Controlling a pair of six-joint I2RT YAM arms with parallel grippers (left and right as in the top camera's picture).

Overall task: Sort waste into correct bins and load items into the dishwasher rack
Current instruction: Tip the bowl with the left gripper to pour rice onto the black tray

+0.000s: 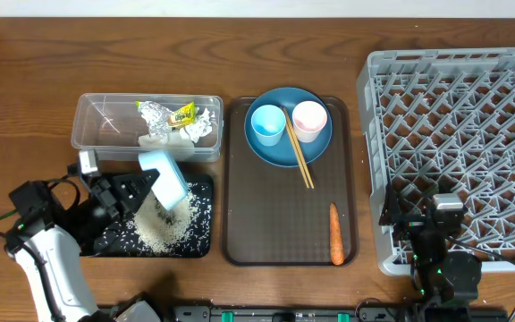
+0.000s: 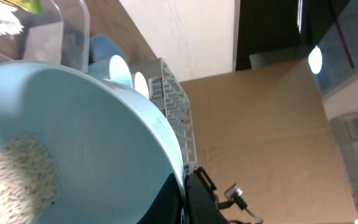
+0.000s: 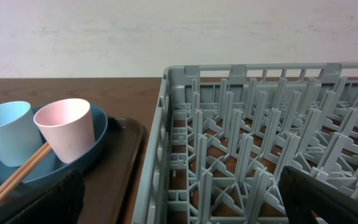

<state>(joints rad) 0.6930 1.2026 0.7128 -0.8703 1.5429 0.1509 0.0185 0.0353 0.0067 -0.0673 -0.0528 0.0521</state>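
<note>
I need to swing my left gripper across and down with the bowl (image 1: 164, 175) turned upright and let go, because the serving tray's bare part (image 1: 255, 199) is below, to its right in the overhead view.
My left gripper (image 1: 148, 190) is shut on the rim of the light-blue bowl (image 1: 164, 175), which is tipped over the black tray (image 1: 206, 184). White rice (image 1: 164, 229) lies scattered on that tray. In the left wrist view the jaws pinch the bowl (image 2: 92, 137) at its rim, and some rice (image 2: 11, 168) clings inside it. The clear tub (image 1: 92, 134) holds white napkins (image 1: 200, 131) and the foil wrapper (image 1: 161, 114). The dark-blue plate (image 1: 280, 154) carries the light-blue cup (image 1: 267, 125), the pink cup (image 1: 309, 120) and the chopsticks (image 1: 299, 159). My right gripper (image 3: 185, 202) stands open and empty, astride the left wall of the dishwasher rack (image 1: 472, 116).
The plate sits on a dark brown serving tray (image 1: 275, 228), and an orange carrot (image 1: 335, 234) lies on its right side. The clear tub stands just behind the black tray. The rack (image 3: 260, 124) fills the table's right side.
</note>
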